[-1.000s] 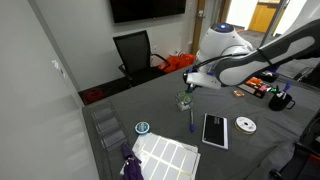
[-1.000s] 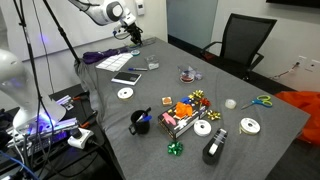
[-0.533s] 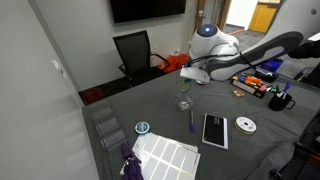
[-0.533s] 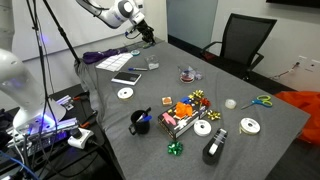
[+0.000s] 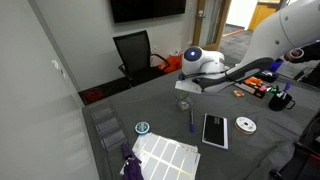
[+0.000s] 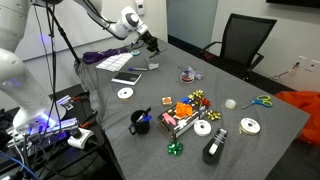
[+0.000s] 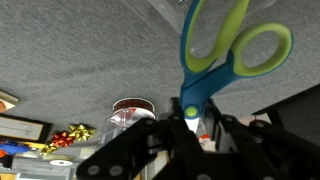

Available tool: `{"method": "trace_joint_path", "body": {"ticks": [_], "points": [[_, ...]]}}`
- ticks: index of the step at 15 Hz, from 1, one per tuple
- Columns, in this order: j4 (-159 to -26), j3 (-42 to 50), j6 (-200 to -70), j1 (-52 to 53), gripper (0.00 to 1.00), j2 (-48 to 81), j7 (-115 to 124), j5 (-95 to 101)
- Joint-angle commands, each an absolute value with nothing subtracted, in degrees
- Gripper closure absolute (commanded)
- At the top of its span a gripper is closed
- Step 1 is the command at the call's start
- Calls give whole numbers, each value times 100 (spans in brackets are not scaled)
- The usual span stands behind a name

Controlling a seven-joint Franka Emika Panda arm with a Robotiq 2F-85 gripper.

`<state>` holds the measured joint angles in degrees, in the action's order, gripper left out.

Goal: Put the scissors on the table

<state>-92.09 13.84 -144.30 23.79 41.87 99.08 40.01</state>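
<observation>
The scissors still hang above the table, so my gripper will move down to let go of them in the clear container just below it.
The scissors (image 7: 215, 50) have green loop handles with blue trim; in the wrist view they stand out from between my fingers, which clamp them at the pivot. My gripper (image 7: 190, 118) is shut on them. In both exterior views the gripper (image 5: 188, 88) (image 6: 150, 42) hangs a little above the dark grey table (image 5: 235, 155) (image 6: 235, 140) near one end; the scissors are too small to make out there. The blades are hidden by the fingers.
A clear jar (image 5: 184, 101) (image 6: 187, 74) stands close to the gripper. A blue pen (image 5: 191, 121), a black white-edged pad (image 5: 215, 130), tape rolls (image 5: 246, 124) and white sheets (image 5: 165, 155) lie nearby. A green-handled item (image 6: 262, 101) lies at the far end. A black chair (image 5: 135, 50) stands behind.
The arm has swung across and come lower over the table end, carrying the scissors. Nothing on the table has moved.
</observation>
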Motion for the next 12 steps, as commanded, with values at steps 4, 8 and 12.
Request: {"method": "trace_joint_path", "body": {"ticks": [4,8,12], "points": [[-8918,1385,-14148,2532,49,4776,10489,4640],[-8995,1295,-14171,2512,28,4779,10548,4776],[-9143,1248,-14298,2496,1,4667,10602,5000]]}}
